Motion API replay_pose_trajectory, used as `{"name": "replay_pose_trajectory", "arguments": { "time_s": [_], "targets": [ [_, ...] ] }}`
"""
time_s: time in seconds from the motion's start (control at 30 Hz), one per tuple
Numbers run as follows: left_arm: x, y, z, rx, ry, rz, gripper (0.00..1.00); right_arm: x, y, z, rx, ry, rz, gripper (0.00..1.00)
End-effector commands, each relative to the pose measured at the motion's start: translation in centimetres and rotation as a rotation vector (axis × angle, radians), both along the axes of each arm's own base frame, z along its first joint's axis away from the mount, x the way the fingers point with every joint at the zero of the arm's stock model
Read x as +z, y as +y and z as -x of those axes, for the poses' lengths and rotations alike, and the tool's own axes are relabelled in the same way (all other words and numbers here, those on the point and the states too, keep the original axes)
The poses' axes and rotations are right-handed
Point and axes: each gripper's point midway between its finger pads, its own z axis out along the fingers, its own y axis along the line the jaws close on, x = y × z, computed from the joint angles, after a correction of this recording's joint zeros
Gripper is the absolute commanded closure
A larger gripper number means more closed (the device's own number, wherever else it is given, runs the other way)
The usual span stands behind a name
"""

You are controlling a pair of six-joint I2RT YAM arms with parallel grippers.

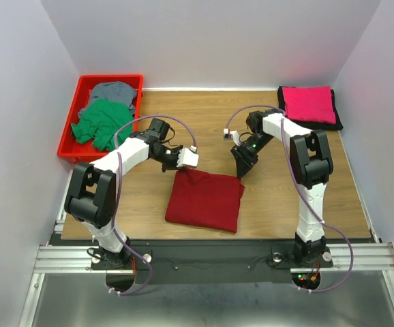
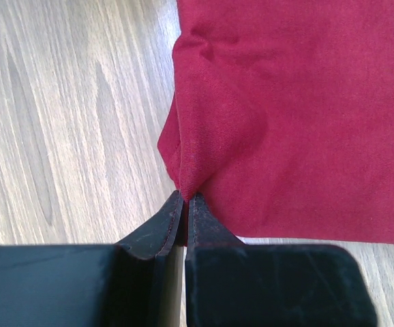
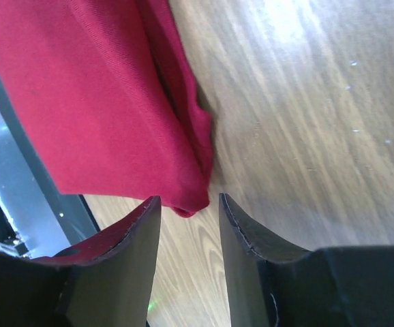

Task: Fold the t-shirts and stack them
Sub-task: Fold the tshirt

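The pinched corner slides outward onto that bare wood next, dragged and released by my left gripper, as the shirt lies near the table's front edge.
A dark red folded t-shirt lies on the table near the front middle. My left gripper is shut on its far left corner; the left wrist view shows the cloth pinched between the jaws. My right gripper is open at the shirt's far right corner; in the right wrist view the corner sits just ahead of the gap, untouched. A folded pink t-shirt lies on a black one at the back right. Green and grey shirts lie crumpled in the red bin.
White walls enclose the table on three sides. The table's front edge and a metal rail run just below the dark red shirt. Bare wood lies between the bin and the pink stack.
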Motion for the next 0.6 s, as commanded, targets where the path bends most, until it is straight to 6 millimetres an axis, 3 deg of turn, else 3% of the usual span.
{"name": "replay_pose_trajectory", "arguments": {
  "time_s": [0.0, 0.23, 0.33, 0.37, 0.43, 0.47, 0.57],
  "targets": [
    [0.4, -0.6, 0.1, -0.007, -0.003, 0.026, 0.97, 0.8, 0.3, 1.0, 0.024, 0.037, -0.039, 0.53],
    [0.4, -0.6, 0.3, -0.008, -0.007, 0.026, 0.96, 0.6, 0.5, 1.3, 0.001, 0.056, -0.040, 0.53],
    [0.4, -0.4, 0.4, -0.009, -0.012, 0.024, 0.96, 0.3, 0.5, 1.2, -0.003, 0.051, -0.039, 0.64],
    [0.4, -0.4, 0.5, -0.008, -0.014, 0.023, 0.96, 0.3, 0.5, 1.2, -0.004, 0.050, -0.041, 0.78],
    [0.5, -0.3, 0.6, -0.008, -0.015, 0.024, 0.96, 0.7, 0.5, 1.3, -0.007, 0.046, -0.045, 0.88],
    [0.6, -0.2, 0.7, -0.008, -0.018, 0.024, 0.97, 1.1, 0.5, 1.4, -0.004, 0.037, -0.048, 0.99],
    [0.8, -0.3, 0.9, -0.008, -0.018, 0.027, 0.99, 2.8, 0.4, 2.0, 0.003, 0.018, -0.066, 0.99]
  ]
}}
